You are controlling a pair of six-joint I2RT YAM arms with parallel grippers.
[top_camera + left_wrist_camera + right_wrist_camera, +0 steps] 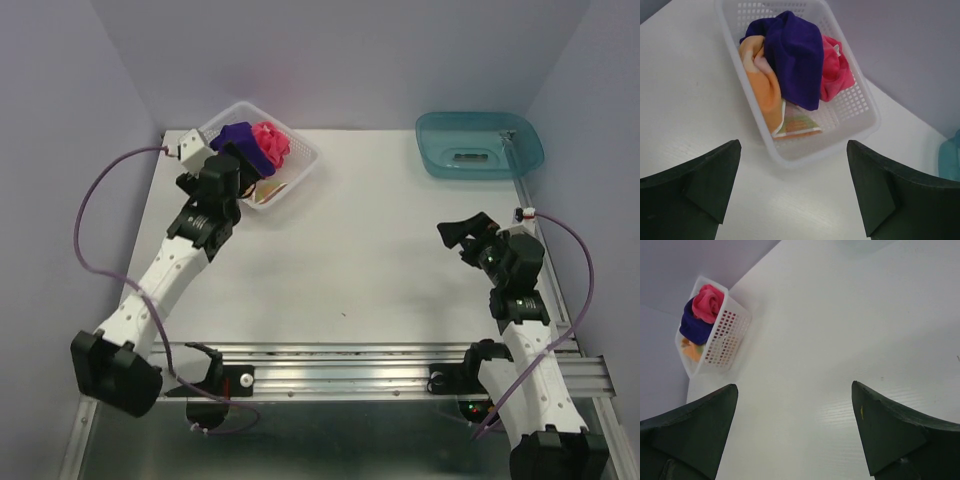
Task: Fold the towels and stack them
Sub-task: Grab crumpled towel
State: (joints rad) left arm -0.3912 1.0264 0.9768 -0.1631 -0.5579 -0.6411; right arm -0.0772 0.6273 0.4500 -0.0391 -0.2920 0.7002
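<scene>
My left gripper is to move outward next, past the basket's near rim, and go down onto the near part of the purple towel, which is on top.
Three towels lie bunched in a white mesh basket at the table's back left. The purple towel lies on top in the middle, the hot pink towel to its right, the peach towel with coloured patches to its left. The purple and pink towels also show in the top view. My left gripper is open and empty, just short of the basket's near rim. My right gripper is open and empty above the bare table at the right. The basket shows far off in the right wrist view.
A teal plastic tray stands at the back right corner. Purple walls close in the back and sides. A metal rail runs along the near edge between the arm bases.
</scene>
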